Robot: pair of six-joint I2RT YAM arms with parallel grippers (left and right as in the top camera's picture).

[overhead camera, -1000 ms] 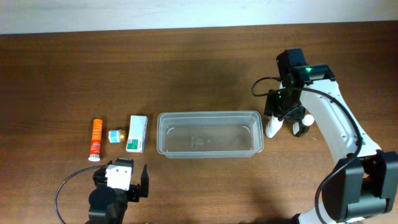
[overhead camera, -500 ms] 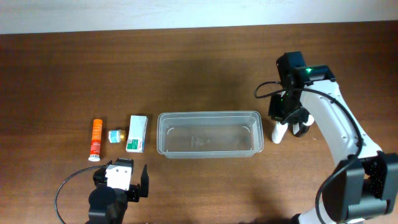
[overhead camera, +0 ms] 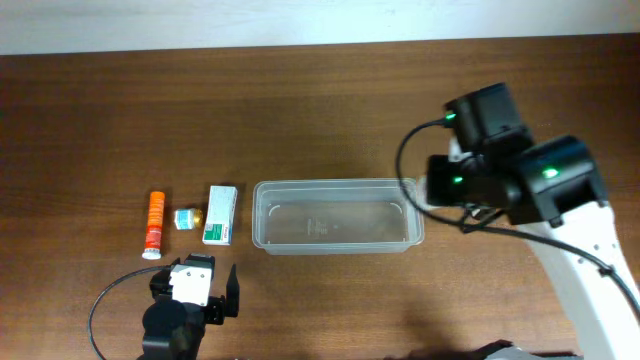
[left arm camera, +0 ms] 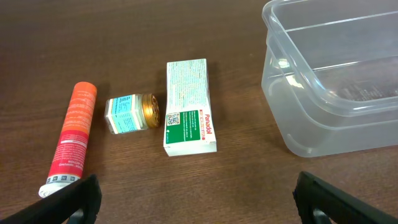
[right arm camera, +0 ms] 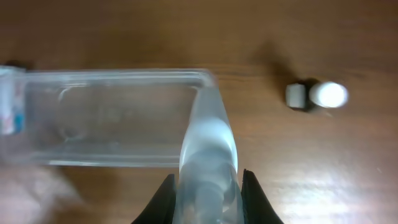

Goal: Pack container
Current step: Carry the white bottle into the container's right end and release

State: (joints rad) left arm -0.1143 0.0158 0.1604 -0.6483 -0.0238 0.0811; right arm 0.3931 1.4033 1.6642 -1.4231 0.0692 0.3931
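Note:
The tub's nearest end is empty, so next my right gripper needs to lower toward the left in the overhead view and release the bottle inside it.
The container is a long clear plastic tub in the middle of the table, and nothing shows inside it. My right gripper is shut on a translucent white bottle and holds it high above the tub's right end. In the overhead view the raised right arm hides that gripper and the bottle. My left gripper is open and empty, low near the front edge, short of the small items.
Left of the tub lie an orange tube, a small gold-lidded jar and a white-and-green carton; all show in the left wrist view. A small white-and-grey item lies right of the tub.
My right gripper has lifted the white bottle off the table beside the tub's right end and risen towards the overhead camera. The left arm has not moved.

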